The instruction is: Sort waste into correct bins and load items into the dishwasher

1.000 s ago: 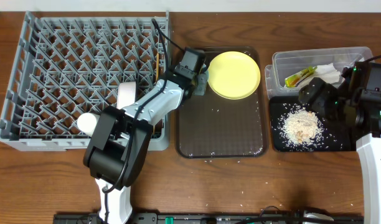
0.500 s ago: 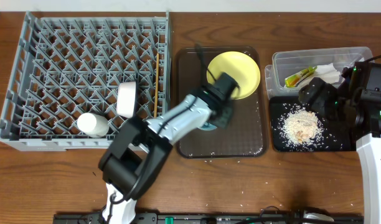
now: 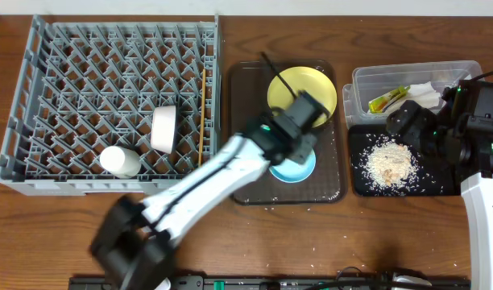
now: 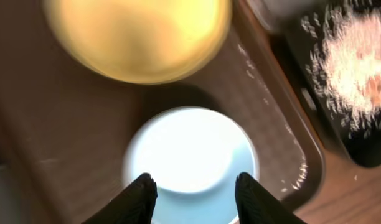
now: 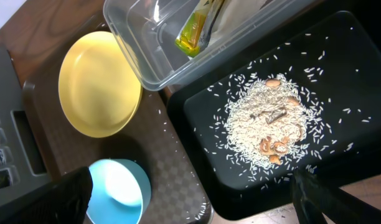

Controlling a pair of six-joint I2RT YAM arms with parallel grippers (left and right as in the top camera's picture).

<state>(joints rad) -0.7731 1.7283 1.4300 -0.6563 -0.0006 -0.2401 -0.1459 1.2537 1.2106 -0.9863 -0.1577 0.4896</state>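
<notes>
My left gripper moves from high above the light-blue bowl point(image 3: 293, 167) toward the grey rack point(image 3: 69, 72) next, then goes down to the bowl's rack-side rim.
The light-blue bowl point(image 3: 293, 167) sits upright on the brown serving tray point(image 3: 263, 184), in front of the yellow plate point(image 3: 303, 95). My left gripper point(image 4: 193, 186) is open and hovers over the bowl point(image 4: 190, 152), with a finger on each side of its near rim. My right gripper point(image 5: 190, 202) is open and empty above the black tray point(image 3: 359, 184), which holds the rice scraps point(image 3: 389, 161). The clear tub point(image 3: 367, 76) holds the green-and-yellow wrapper point(image 3: 387, 99) and the napkin point(image 3: 424, 93). The white bowl point(image 3: 163, 127), white cup point(image 3: 119, 160) and chopsticks point(image 3: 202, 113) are in the grey rack point(image 3: 69, 72).
The rack fills the left of the table, with the brown tray beside it. A few loose rice grains lie on the wood in front of the brown tray point(image 3: 299, 208). My left arm stretches diagonally from the front edge across the tray.
My left arm swung right from the rack's right edge to over the brown tray. The blue bowl now shows on the tray under its gripper. The right arm has not moved.
</notes>
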